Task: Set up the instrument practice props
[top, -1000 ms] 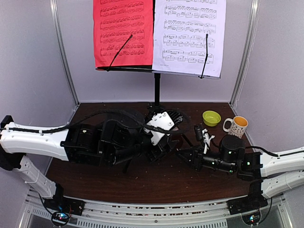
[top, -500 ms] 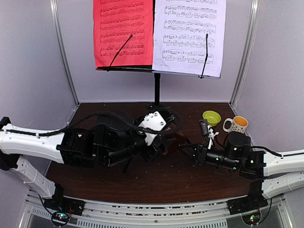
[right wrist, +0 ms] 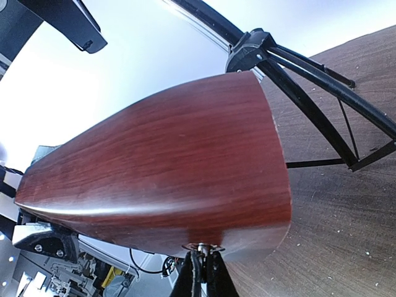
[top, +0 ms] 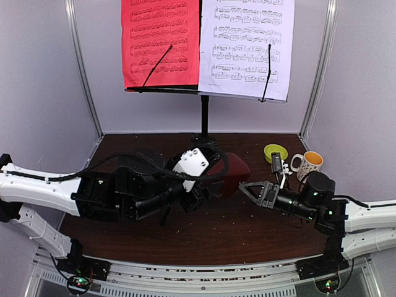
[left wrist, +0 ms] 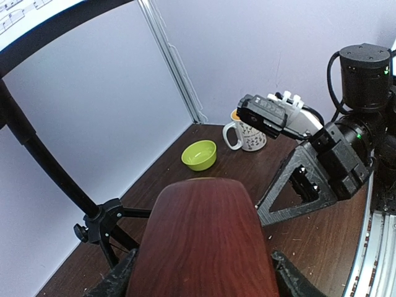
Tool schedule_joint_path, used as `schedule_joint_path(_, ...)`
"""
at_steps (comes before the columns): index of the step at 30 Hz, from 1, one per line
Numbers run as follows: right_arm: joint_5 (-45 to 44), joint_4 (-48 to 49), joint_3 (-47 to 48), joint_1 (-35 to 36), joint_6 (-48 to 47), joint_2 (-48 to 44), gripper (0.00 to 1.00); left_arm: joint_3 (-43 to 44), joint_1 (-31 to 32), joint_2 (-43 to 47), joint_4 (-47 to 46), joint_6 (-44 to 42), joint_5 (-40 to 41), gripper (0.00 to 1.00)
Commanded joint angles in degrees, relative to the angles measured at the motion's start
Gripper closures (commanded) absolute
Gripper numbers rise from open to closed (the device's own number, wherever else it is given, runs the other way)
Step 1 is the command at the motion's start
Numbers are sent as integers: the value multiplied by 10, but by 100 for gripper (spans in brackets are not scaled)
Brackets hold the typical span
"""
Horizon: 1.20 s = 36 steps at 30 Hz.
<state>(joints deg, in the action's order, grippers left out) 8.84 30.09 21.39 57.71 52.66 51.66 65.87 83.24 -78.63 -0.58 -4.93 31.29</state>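
Note:
My left gripper needs to tilt down, lower and release the sideways metronome upright on the bare tabletop before the stand's legs.
The red-brown metronome [top: 234, 174] lies on its side above the table, its wooden body [left wrist: 204, 241] between the two black fingers of my left gripper [top: 208, 185], which is shut on it. My right gripper [right wrist: 204, 263] is shut on a small metal key sticking out of the metronome [right wrist: 167, 179]; in the top view its tip [top: 243, 185] meets the body from the right. The black music stand [top: 203, 117] stands at the back with the red sheet [top: 161, 43] and white sheet [top: 247, 46] on its desk. No clear cover shows.
A small green bowl [top: 275, 153] and a spotted white mug [top: 308, 164] sit at the back right of the brown table. The stand's tripod legs [left wrist: 102, 226] spread just behind the metronome. Grey walls close in the sides and back.
My right gripper has closed and drawn back to the right. The left arm has shifted left, and the metronome now shows between the two grippers.

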Motion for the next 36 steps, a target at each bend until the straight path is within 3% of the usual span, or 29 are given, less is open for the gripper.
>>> schedule_joint_path(1,-32,18,25,-20,-8,7,100,21,10,24,-39,1,-1,100)
schedule_joint_path(6,-5,-72,63,-20,-83,18,100,47,5,19,-15,33,21,100)
schedule_joint_path(15,5,12,39,-19,-27,46,100,39,3,25,-21,23,1,100)
schedule_joint_path(27,55,-103,69,-19,-114,39,49,51,-37,32,104,166,-4,100)
schedule_joint_path(36,-28,-219,64,-19,-169,-22,29,106,-68,-47,188,319,12,100)
